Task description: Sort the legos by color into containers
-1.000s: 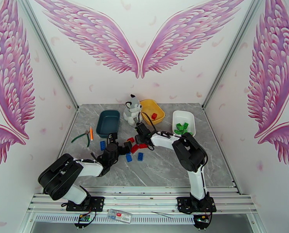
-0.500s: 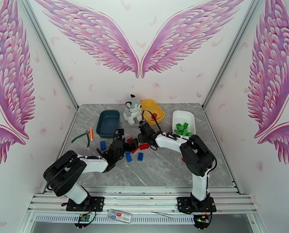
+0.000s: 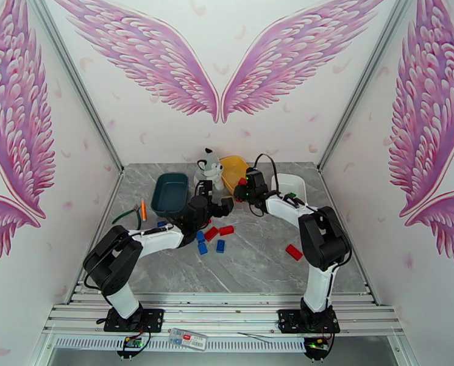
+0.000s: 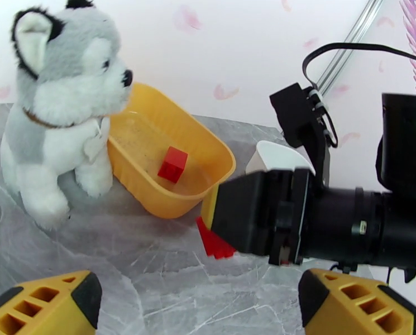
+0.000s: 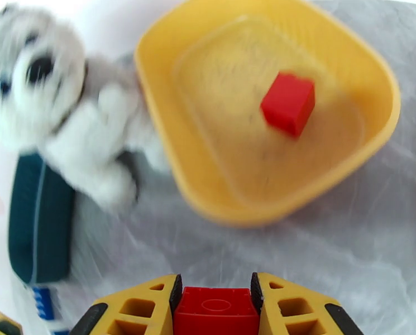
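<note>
My right gripper goes outward past the yellow container's near rim next, before it releases the red lego.
My right gripper (image 5: 216,300) is shut on a red lego (image 5: 216,311), held above the table just in front of the yellow container (image 5: 369,68), which holds one red lego (image 5: 288,103). From above, the right gripper (image 3: 242,189) hangs at that container's (image 3: 231,166) near edge. My left gripper (image 3: 218,205) is open, with nothing between its yellow fingers (image 4: 46,302), and faces the right gripper (image 4: 275,219) and its red lego (image 4: 213,244). Loose red legos (image 3: 227,230) and blue legos (image 3: 220,245) lie mid-table, another red one (image 3: 294,252) to the right. The white container (image 3: 292,179) holds green legos (image 3: 290,194). The teal container (image 3: 170,193) stands on the left.
A plush husky (image 3: 208,169) stands between the teal and yellow containers, close to both grippers. Orange-and-green hand tools (image 3: 138,211) lie at the left, by the teal container. The right arm's cable loops above the white container.
The right gripper closed on a red lego in the pile and carried it up and back to the yellow container. The left gripper advanced toward the husky, staying open.
</note>
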You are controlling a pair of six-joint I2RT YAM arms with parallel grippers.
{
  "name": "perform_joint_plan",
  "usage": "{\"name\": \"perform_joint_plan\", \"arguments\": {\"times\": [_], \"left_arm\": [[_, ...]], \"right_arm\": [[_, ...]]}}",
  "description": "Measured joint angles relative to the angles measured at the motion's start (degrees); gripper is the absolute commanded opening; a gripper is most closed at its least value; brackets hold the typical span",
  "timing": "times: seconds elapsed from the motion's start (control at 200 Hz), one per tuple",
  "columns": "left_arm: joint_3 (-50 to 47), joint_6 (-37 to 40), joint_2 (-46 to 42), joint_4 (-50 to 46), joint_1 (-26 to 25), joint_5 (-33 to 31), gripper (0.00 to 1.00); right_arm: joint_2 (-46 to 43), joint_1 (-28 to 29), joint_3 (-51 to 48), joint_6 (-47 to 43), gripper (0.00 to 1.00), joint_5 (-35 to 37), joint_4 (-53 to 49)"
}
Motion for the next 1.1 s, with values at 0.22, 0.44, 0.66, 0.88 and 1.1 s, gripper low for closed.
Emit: {"name": "perform_joint_plan", "arguments": {"times": [0.22,0.44,0.66,0.88,1.1], "left_arm": [[3.7,1.7,0.9,-4.7,-0.6,-0.6,0.99],[-0.2,2.1,-1.9,-5.7,-2.4,-2.6,0.99],[-8.9,2.1,-10.7,-4.2,-3.7,-6.8,0.99],[-16.6,2.1,-18.2,-2.8,-3.9,-13.3,0.99],[-21.8,1.7,-21.8,-2.0,-3.9,-16.7,0.99]], "right_arm": [[9.7,-5.1,12.5,4.9,0.36,-6.8,1.0],[13.9,-5.8,19.7,5.2,0.69,-10.4,-0.7],[8.9,-5.5,13.4,4.2,0.77,-11.3,0.4],[-2.3,-4.0,-0.3,2.9,0.81,-10.4,3.3],[-8.5,0.9,-10.6,0.4,0.93,-7.8,5.6]]}}
